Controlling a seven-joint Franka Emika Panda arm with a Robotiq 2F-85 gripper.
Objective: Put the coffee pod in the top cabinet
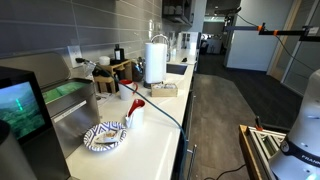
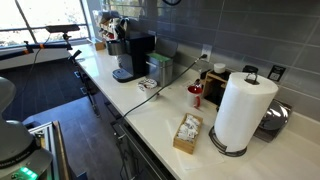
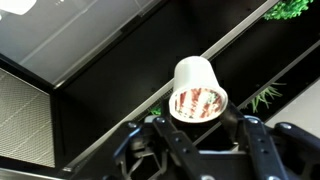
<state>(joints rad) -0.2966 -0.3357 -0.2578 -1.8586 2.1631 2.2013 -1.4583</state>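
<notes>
The cabinet's dark interior is ahead of my gripper, and its edges slant in the wrist view. My gripper needs to turn next, reach inside and release the coffee pod.
In the wrist view my gripper is shut on the coffee pod, a small white cup with a red and white patterned foil end facing the camera. Behind the pod is the dark, shadowed interior of the top cabinet, whose light edges run diagonally across the picture. The pod is held up in front of that opening; I cannot tell whether it is inside. The dark cabinet also shows high on the wall in an exterior view. The gripper and pod are out of view in both exterior views.
The white counter carries a paper towel roll, a striped dish, a coffee machine and a box of sachets. Green plant leaves show near the cabinet. The robot base stands beside the counter.
</notes>
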